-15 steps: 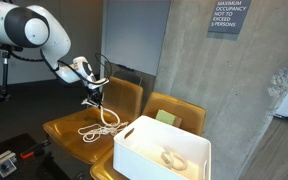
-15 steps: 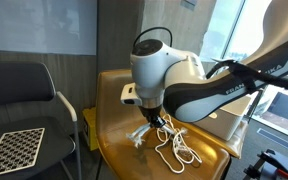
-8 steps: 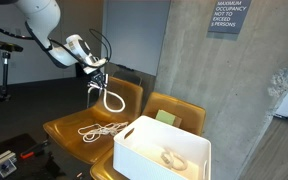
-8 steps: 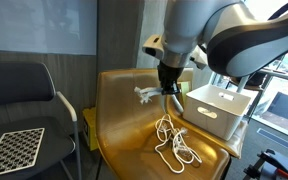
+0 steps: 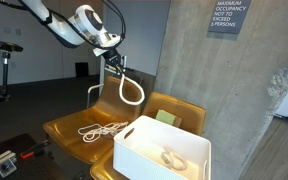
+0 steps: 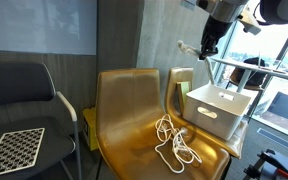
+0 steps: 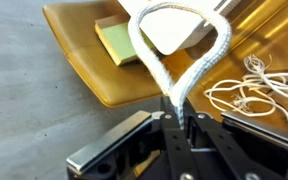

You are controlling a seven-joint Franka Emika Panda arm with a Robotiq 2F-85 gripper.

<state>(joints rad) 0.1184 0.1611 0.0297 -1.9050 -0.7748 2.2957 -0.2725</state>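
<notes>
My gripper moves across to the white bin's open top next and will let the loop drop inside from above, since a rope piece already lies there.
My gripper is shut on a loop of white rope and holds it high in the air above the yellow chairs. In the wrist view the jaws pinch the rope loop where its two strands meet. The gripper also shows near the top of an exterior view. A second, loose coil of white rope lies on the seat of a yellow chair; it also shows in an exterior view and in the wrist view.
A white bin with a pale rope piece inside sits on the chairs' front; it shows too in an exterior view. A green sponge-like pad lies on the second chair. A concrete pillar stands behind. A black chair is nearby.
The gripper has risen from just above the chair seat to high in the air and moved toward the bin side, carrying the rope loop. The loose coil stayed on the seat.
</notes>
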